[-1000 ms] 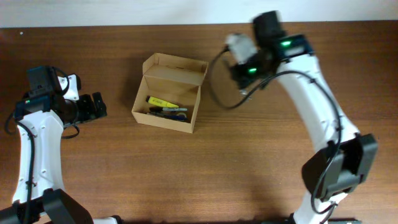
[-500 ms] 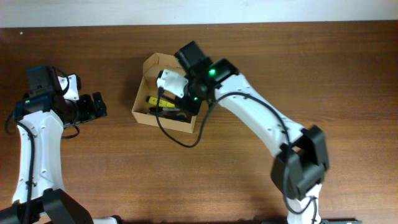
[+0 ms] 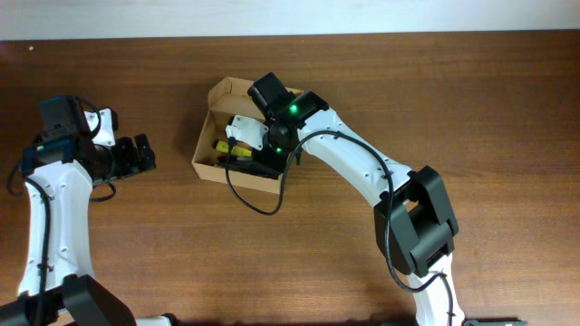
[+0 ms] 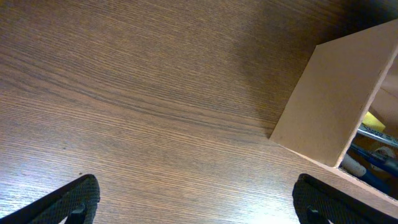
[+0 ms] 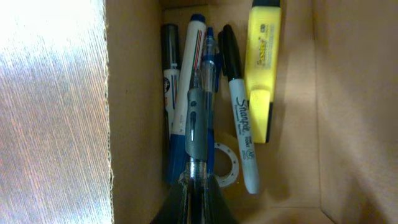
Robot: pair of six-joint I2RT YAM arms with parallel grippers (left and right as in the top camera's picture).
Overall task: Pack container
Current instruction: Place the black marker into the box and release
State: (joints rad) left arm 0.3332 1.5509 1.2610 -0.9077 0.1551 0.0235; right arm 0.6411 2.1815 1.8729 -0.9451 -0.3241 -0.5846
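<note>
I need to move my right gripper to the left in the overhead view next, then lower its pen onto the pens (image 3: 240, 162) (image 5: 207, 93) beside the yellow highlighter, because it hangs above them.
The container (image 3: 209, 166), a small tan cardboard box with its lid flap standing open, sits left of the table's centre. My right gripper (image 3: 255, 158) reaches down into it. In the right wrist view this gripper (image 5: 194, 200) is shut on a clear pen with a grey grip (image 5: 194, 118), held over the box floor (image 5: 292, 124). Under and beside the pen lie a white marker (image 5: 186, 62), a black Sharpie (image 5: 239, 118), a yellow highlighter (image 5: 262, 68) and a small tape ring (image 5: 225, 165). My left gripper (image 3: 143, 154) stands open left of the box, its fingers (image 4: 74, 199) wide apart over bare wood.
The left wrist view shows the box's outer wall (image 4: 329, 106) to the right, with pens visible past its edge. The table is dark brown wood (image 3: 408, 109). The right arm (image 3: 362, 172) arches over the table from the lower right.
The right arm swung left from the far right of the box and lowered the pen into the container. The left arm has stayed still.
</note>
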